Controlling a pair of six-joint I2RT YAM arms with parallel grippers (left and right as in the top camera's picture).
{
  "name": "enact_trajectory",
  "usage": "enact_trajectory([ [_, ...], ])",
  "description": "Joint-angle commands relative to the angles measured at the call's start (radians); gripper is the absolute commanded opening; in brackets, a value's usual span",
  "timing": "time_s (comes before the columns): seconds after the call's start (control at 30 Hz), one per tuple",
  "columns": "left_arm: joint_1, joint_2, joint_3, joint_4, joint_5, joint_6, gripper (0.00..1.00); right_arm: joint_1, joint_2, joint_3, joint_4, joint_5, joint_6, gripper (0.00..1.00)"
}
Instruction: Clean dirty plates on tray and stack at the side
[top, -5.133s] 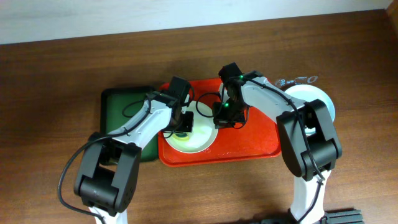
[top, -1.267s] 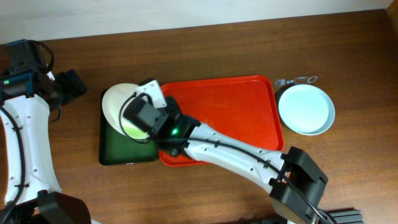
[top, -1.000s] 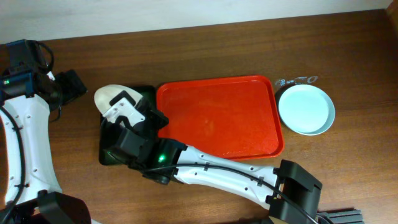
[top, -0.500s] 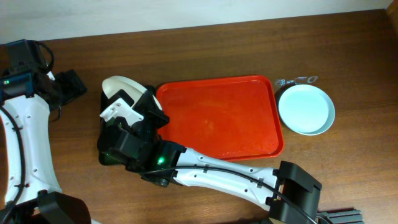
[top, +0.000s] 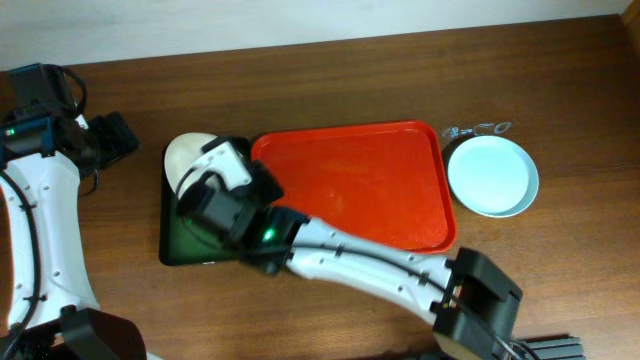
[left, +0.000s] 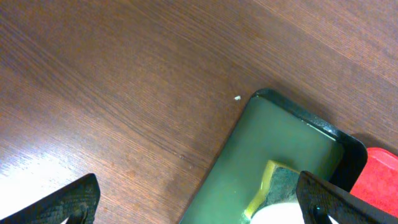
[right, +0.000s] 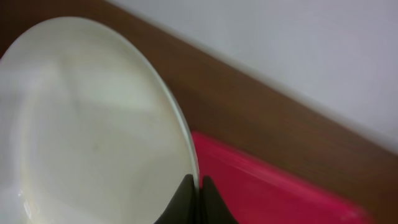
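Next, my right gripper swings across the red tray and lowers the white-cream plate over the pale mint-blue plate (top: 492, 175).
My right gripper (right: 198, 194) is shut on the rim of the white-cream plate (right: 93, 124), which it holds tilted. From overhead this plate (top: 186, 157) hangs over the far end of the dark green tray (top: 196, 238), mostly covered by my right gripper (top: 210, 172). The orange-red tray (top: 350, 185) lies bare just to the right. A pale mint-blue plate (top: 492, 175) rests on the table right of it. My left gripper (top: 115, 140) is at the far left, and in its wrist view the left gripper (left: 202, 202) is open with nothing between its fingers.
A yellow-and-green sponge (left: 281, 180) lies in the green tray (left: 280, 137), beside the white plate's edge (left: 280, 218). A small metal object (top: 478, 129) sits behind the blue plate. My right arm (top: 380, 265) stretches across the table's front, and a pale wall (right: 298, 50) stands behind it.
My right gripper has swung with the white-cream plate over the green tray, ending farther from the orange-red tray. The left arm has moved to the far left.
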Motion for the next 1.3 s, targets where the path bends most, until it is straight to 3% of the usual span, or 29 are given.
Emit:
enact_trajectory([
  [0.0, 0.002, 0.000, 0.002, -0.002, -0.003, -0.013, 0.99, -0.124, -0.032, 0.013, -0.030, -0.350, 0.192, 0.04],
  [0.1, 0.003, 0.000, 0.002, -0.002, -0.003, -0.013, 0.99, -0.279, -0.076, 0.013, -0.087, -0.554, 0.258, 0.04],
  [0.27, 0.003, 0.000, 0.002, -0.002, -0.003, -0.013, 0.99, -0.713, -0.144, 0.013, -0.319, -0.949, 0.269, 0.04],
  [0.33, 0.002, 0.000, 0.002, -0.002, -0.003, -0.013, 0.99, -0.906, -0.140, 0.013, -0.483, -0.967, 0.257, 0.04],
  [0.47, 0.002, 0.000, 0.002, -0.002, -0.003, -0.013, 0.99, -1.233, -0.140, 0.012, -0.675, -0.966, 0.152, 0.04],
  [0.57, 0.002, 0.000, 0.002, -0.002, -0.003, -0.013, 0.99, -1.435, -0.139, 0.005, -0.781, -0.955, 0.152, 0.04],
  [0.7, 0.002, 0.000, 0.002, -0.002, -0.003, -0.013, 0.99, -1.567, -0.139, -0.058, -0.808, -0.806, 0.152, 0.04],
  [0.9, 0.002, 0.000, 0.002, -0.002, -0.003, -0.013, 0.99, -1.561, -0.138, -0.154, -0.751, -0.771, 0.152, 0.04],
  [0.93, 0.002, 0.000, 0.002, -0.002, -0.003, -0.013, 0.99, -1.559, -0.138, -0.154, -0.752, -0.771, 0.152, 0.07],
  [1.0, 0.002, 0.000, 0.002, -0.002, -0.003, -0.013, 0.99, -1.559, -0.138, -0.154, -0.752, -0.771, 0.151, 0.39],
  [1.1, 0.002, 0.000, 0.002, -0.002, -0.003, -0.013, 0.99, -1.555, -0.138, -0.154, -0.768, -0.774, 0.085, 0.61],
  [1.17, 0.002, 0.000, 0.002, -0.002, -0.003, -0.013, 0.99, -1.544, -0.138, -0.154, -0.786, -0.774, 0.048, 0.70],
  [1.27, 0.002, 0.000, 0.002, -0.002, -0.003, -0.013, 0.99, -1.513, -0.138, -0.155, -0.826, -0.774, 0.046, 0.72],
])
